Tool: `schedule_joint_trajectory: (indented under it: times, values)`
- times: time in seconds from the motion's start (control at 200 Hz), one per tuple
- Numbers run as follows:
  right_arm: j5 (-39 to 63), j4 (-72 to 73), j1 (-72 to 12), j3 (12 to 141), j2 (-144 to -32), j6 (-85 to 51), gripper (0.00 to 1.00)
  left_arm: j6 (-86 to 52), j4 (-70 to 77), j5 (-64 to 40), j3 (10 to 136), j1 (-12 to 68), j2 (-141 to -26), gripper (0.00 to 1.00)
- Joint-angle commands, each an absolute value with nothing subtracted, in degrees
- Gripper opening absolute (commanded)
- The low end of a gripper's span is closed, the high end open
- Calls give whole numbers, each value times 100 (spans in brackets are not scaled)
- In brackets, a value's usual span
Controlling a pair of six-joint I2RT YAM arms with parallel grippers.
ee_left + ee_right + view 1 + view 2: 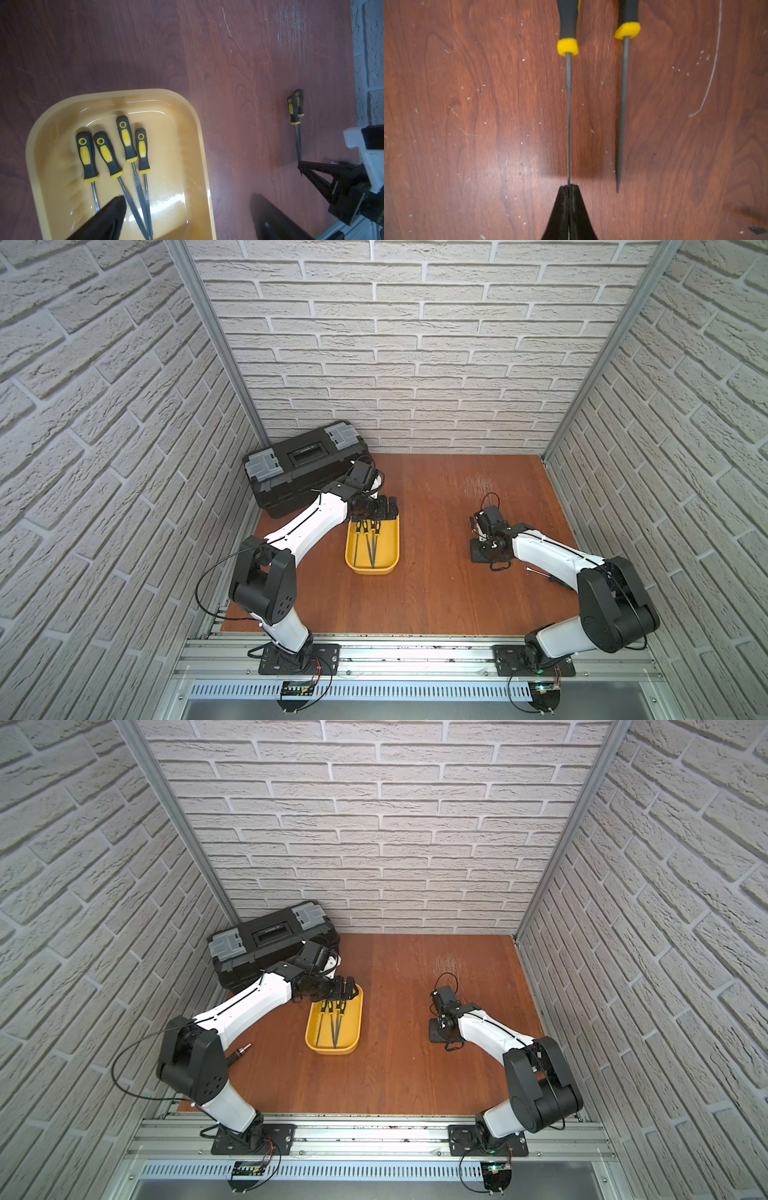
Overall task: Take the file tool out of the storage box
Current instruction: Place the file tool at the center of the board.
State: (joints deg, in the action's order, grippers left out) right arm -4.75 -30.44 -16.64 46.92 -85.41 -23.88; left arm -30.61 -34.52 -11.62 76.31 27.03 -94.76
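Observation:
My right gripper lowers slightly next until the file's blade tip meets the bare wood (553,189) beside the second file. It then releases it, because that wood part lies clear.
The storage box (390,545) (352,1017) (116,93) is a shallow yellow tub left of the table's middle. Several file tools (368,541) (332,1021) (126,143) lie in it, with black-and-yellow handles pointing to the back wall. My left gripper (388,508) (347,988) (187,207) hangs open over the tub's far end and holds nothing. One of its fingers (112,214) is above the blades. My right gripper (478,545) (436,1027) (569,186) is shut on the blade tip of a file (568,116) low over the table, beside a second file (622,116).
A black toolbox (303,464) (270,944) with grey latches stands at the back left, close behind my left wrist. A metal-tipped tool (243,1050) lies under my left arm. Brick walls close three sides. A scratched patch (482,483) marks the wood.

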Motion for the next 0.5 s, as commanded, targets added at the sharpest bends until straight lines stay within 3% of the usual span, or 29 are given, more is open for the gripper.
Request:
schedule_joint_trajectory:
  times: [0.0,0.495]
  values:
    - [-475,-2837,-1635,4637,-8631,-2529,3,-3026,-3349,-1151,7531,2735,-9289,99]
    - [-494,-2673,-1635,4589,-8863,-2514,3,-3018,-3397,-1131,7550,2737,-9316,99]
